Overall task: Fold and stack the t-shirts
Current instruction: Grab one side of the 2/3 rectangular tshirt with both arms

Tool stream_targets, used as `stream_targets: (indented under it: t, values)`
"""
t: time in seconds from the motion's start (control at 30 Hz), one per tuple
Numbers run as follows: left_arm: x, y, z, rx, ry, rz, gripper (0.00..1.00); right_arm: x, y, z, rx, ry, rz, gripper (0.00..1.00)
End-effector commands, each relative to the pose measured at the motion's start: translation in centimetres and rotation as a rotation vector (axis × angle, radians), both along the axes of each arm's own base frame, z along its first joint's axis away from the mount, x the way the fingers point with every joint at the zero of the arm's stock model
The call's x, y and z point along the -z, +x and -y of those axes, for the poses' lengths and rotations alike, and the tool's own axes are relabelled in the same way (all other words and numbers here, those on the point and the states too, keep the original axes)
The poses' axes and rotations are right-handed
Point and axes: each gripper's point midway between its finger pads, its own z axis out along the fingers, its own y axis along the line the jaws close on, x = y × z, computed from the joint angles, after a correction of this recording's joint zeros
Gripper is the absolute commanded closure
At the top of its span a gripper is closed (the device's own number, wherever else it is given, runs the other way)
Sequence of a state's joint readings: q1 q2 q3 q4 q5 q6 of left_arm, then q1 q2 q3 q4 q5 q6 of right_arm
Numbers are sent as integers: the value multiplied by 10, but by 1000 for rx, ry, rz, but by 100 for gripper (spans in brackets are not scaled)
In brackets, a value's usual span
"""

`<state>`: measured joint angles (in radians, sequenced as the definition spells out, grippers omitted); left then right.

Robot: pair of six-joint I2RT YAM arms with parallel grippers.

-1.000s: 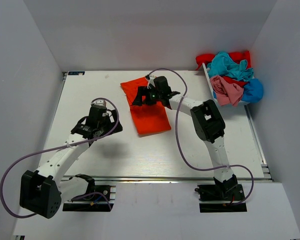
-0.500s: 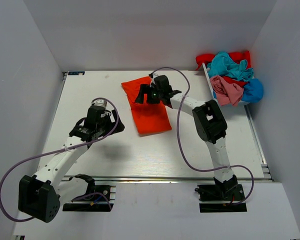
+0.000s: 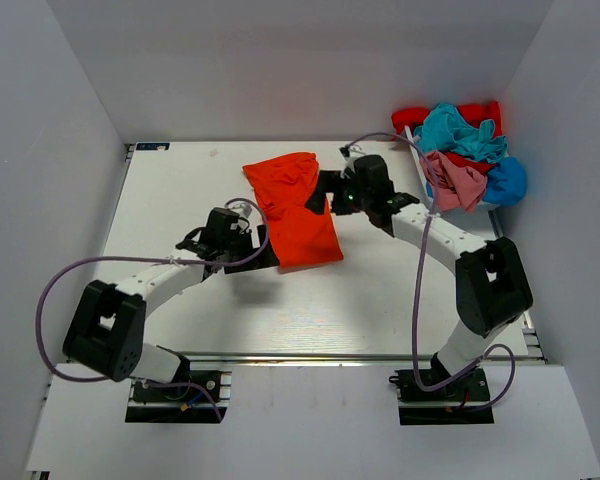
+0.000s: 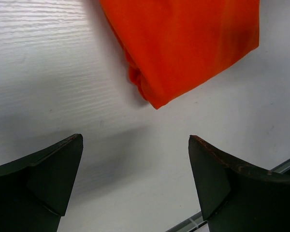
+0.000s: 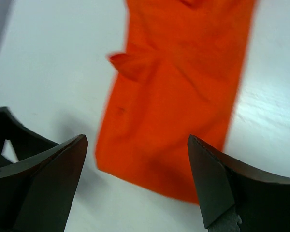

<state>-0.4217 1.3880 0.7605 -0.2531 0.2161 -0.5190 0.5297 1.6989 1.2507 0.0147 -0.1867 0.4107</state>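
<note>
My left gripper moves down and toward the right in the top view onto the shirt's near corner (image 3: 283,265) (image 4: 156,99) below it next, since its fingers hang over bare table.
The bright orange-red t-shirt (image 3: 302,220) lies folded in a long strip at the table's middle, its far end rumpled. It also shows in the left wrist view (image 4: 183,43) and in the right wrist view (image 5: 183,77). My left gripper (image 3: 259,254) is open and empty at the shirt's near-left edge. In its own view the left gripper (image 4: 135,140) hangs over bare table just short of the shirt's corner. My right gripper (image 3: 322,194) is open and empty beside the shirt's far right edge. In its own view the right gripper (image 5: 137,138) looks down on the shirt.
A heap of crumpled shirts sits at the back right: teal (image 3: 460,132), pink (image 3: 454,182), red (image 3: 477,111) and blue (image 3: 508,181). A white panel edge (image 3: 417,152) stands beside the heap. The table (image 3: 180,180) ends in a metal rail (image 3: 330,357) at the front.
My left gripper has moved right to the shirt's near-left edge. My right gripper has drawn back to the right off the shirt. The shirt's far end is now rumpled.
</note>
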Motion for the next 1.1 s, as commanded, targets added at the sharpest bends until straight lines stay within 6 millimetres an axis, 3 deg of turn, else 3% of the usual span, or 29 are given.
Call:
stream_targets:
  t: [0.0,0.07,0.1,0.2,0.3,0.5,0.73,0.9,0.93,1.07]
  values:
    - [-15,16,26,76,-58,74,0,74,-25,53,125,-150,-206,10]
    - [-9,21,29,69,-35,67,0,90,-31,70,147,-157,-253,10]
    - [4,19,31,87,-14,41,0,95,-34,72,146,-163,-269,10]
    - [11,24,35,96,-3,47,5,114,-40,80,123,-184,-330,12]
    - [22,28,38,92,21,29,15,129,-52,69,25,-168,-385,13]
    - [39,33,38,86,45,-2,38,147,-64,68,-4,-166,-445,16]
    - [48,30,46,115,28,-20,64,161,-79,64,-47,-134,-488,34]
    - [51,21,46,122,16,-43,78,161,-78,56,-72,-99,-480,60]
    - [51,19,49,131,16,-43,79,158,-77,55,-71,-83,-469,72]
    - [44,17,48,124,2,-27,100,150,-81,53,-85,-56,-451,100]
